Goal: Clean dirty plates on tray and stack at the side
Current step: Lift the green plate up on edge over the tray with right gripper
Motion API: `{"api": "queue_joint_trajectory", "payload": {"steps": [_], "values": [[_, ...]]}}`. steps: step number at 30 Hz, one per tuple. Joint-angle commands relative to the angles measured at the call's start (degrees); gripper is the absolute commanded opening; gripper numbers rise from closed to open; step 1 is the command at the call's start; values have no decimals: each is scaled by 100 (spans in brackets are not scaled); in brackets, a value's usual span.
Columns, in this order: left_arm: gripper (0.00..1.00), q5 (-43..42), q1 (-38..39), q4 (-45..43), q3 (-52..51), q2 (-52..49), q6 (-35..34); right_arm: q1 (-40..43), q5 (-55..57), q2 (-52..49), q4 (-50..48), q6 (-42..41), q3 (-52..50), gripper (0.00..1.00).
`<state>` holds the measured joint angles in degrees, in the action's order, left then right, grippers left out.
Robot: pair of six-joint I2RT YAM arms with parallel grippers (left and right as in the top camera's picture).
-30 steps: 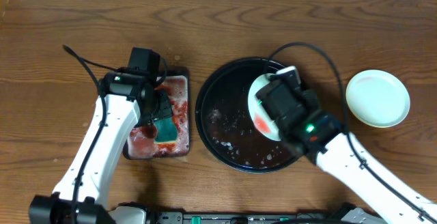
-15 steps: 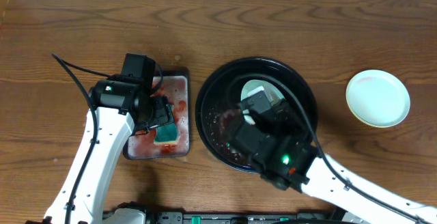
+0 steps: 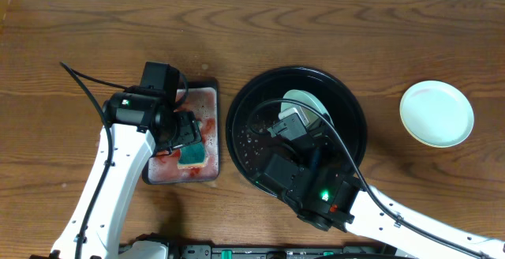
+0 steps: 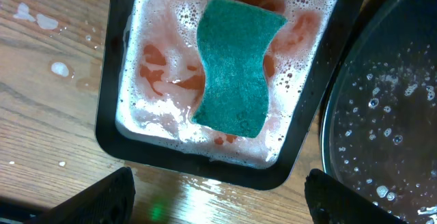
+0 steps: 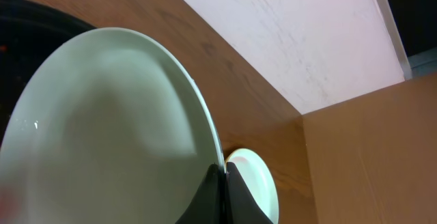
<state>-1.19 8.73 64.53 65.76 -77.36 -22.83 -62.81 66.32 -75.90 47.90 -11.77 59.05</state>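
My right gripper carries its plate to the right in the overhead view next, where the second plate lies, and lets it go onto its tray-side edge (image 3: 409,119) (image 5: 239,165).
My right gripper (image 5: 224,183) is shut on the rim of a pale mint-white plate (image 5: 109,128) and holds it tilted over the round black tray (image 3: 237,129). From overhead the plate (image 3: 304,103) shows just beyond the right gripper (image 3: 293,125). A second pale plate (image 3: 436,114) lies on the bare wood to the right of the tray. My left gripper (image 4: 222,203) stands open above the table, just short of a small rectangular tray (image 4: 113,115). A green sponge (image 4: 232,67) lies loose in that tray's pink foam.
The round tray (image 4: 382,115) holds dark water with bubbles and sits close beside the small tray. Foam drops spot the wood at its left. The right arm (image 3: 379,215) stretches across the front right of the table. A pale wall (image 5: 293,39) backs the table.
My left gripper opened and drew back, leaving the sponge in the small tray. The right arm swung the plate from the tray's right side toward its middle.
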Motion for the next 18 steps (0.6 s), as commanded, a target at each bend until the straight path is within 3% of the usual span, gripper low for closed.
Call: {"api": "queue_joint_trajectory", "payload": {"steps": [1,18], "values": [[80,20,-26,35,35,22,11,-28,267,59,-7,-101,22,1],[80,20,-26,35,35,22,11,-15,389,57,122,-85,22,1]]}}
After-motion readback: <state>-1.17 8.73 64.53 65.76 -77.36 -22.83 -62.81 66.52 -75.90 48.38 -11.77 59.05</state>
